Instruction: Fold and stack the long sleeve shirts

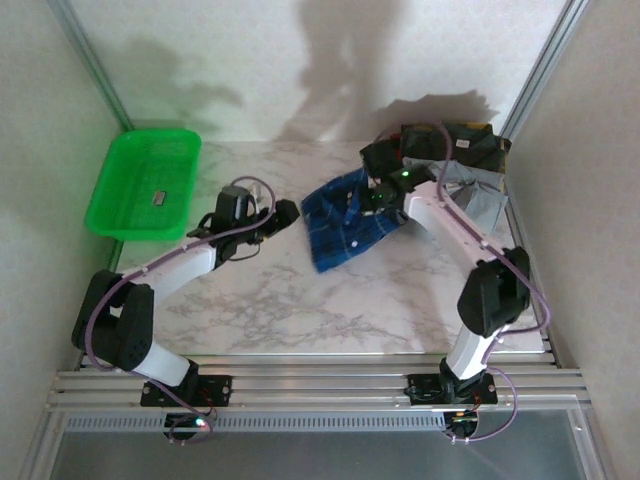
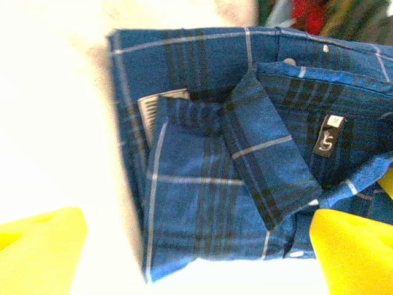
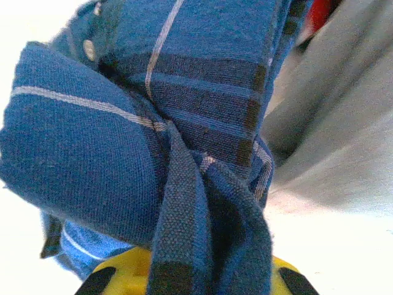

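The robot's right gripper should next lift the pinched plaid fold, carry it over the grey shirt (image 1: 470, 195) and go down to let go of it, since the other folded shirts already lie there.
A dark blue plaid long sleeve shirt (image 1: 345, 228) lies partly folded in the middle of the table. My right gripper (image 1: 378, 196) is shut on a bunched fold of the plaid cloth (image 3: 184, 184), which rises from between its yellow jaws. My left gripper (image 1: 286, 212) hovers open just left of the shirt. Its wrist view looks onto the shirt's collar and label (image 2: 326, 136), with both yellow fingertips (image 2: 38, 246) apart and nothing between them. A plain grey shirt (image 1: 470, 195) lies at the right, and darker folded shirts (image 1: 450, 145) sit behind it.
A green plastic basket (image 1: 110, 205) stands at the far left with a small dark item inside. Grey cloth (image 3: 344, 123) lies close to the right of the pinched fold. Metal frame posts rise at both back corners.
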`<state>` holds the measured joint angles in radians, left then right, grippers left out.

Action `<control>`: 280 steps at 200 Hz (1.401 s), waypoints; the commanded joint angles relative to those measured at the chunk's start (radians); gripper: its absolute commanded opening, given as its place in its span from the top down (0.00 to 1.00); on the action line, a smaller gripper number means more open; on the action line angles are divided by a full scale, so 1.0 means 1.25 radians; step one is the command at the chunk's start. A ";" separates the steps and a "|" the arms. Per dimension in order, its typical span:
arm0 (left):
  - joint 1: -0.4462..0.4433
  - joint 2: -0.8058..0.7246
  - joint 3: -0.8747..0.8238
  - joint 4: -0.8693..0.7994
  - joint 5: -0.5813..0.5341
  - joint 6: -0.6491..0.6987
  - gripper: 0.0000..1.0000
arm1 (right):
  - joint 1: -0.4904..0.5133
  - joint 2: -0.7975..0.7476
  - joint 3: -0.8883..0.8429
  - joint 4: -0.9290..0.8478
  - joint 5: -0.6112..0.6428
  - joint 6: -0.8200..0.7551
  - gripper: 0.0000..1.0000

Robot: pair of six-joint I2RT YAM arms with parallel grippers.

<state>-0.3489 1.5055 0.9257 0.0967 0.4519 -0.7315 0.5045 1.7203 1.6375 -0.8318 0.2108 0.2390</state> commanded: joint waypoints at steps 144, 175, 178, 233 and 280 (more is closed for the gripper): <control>0.037 0.040 0.053 -0.032 0.031 0.078 0.07 | -0.251 -0.059 0.193 0.054 0.009 -0.070 1.00; 0.039 0.041 0.051 -0.041 0.027 0.085 0.08 | -0.341 -0.066 0.109 0.091 -0.022 -0.050 1.00; 0.039 0.042 0.051 -0.042 0.025 0.086 0.08 | -0.353 -0.063 0.096 0.097 -0.021 -0.048 1.00; 0.041 0.058 0.073 -0.118 0.006 0.131 0.09 | -0.500 0.052 0.018 0.216 -0.086 -0.009 0.99; 0.045 0.045 0.082 -0.157 -0.015 0.128 0.09 | -0.555 0.226 0.137 0.189 -0.056 0.007 0.56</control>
<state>-0.3038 1.5700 0.9951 -0.0582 0.4618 -0.5922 -0.1608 1.9091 1.6981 -0.5983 0.1108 0.2188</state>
